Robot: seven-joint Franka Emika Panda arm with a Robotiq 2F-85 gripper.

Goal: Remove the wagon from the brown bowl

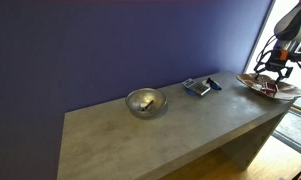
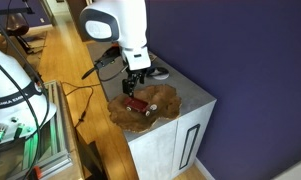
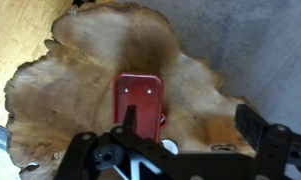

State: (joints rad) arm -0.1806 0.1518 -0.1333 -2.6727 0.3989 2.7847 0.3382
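My gripper moves down onto the wagon's long side edge next.
The wagon (image 3: 140, 98) is a small red toy cart lying inside the brown bowl (image 3: 75, 85), a wide shallow dish with a wavy pale rim. It also shows in an exterior view (image 2: 140, 106), in the bowl (image 2: 166, 97) at the end of the table. My gripper (image 3: 192, 125) is open just above the bowl. One finger hangs over the wagon's near end and the other over bare bowl beside it. The wagon is not held. The gripper (image 1: 273, 68) hovers over the bowl (image 1: 254, 83) at the table's far end.
A shiny silver bowl (image 1: 145, 102) stands mid-table, and a blue-grey flat gadget (image 1: 197, 87) lies between it and the brown bowl. The brown bowl sits close to the table's corner (image 2: 205, 98). A white machine (image 2: 12, 92) and cables stand on the wooden floor nearby.
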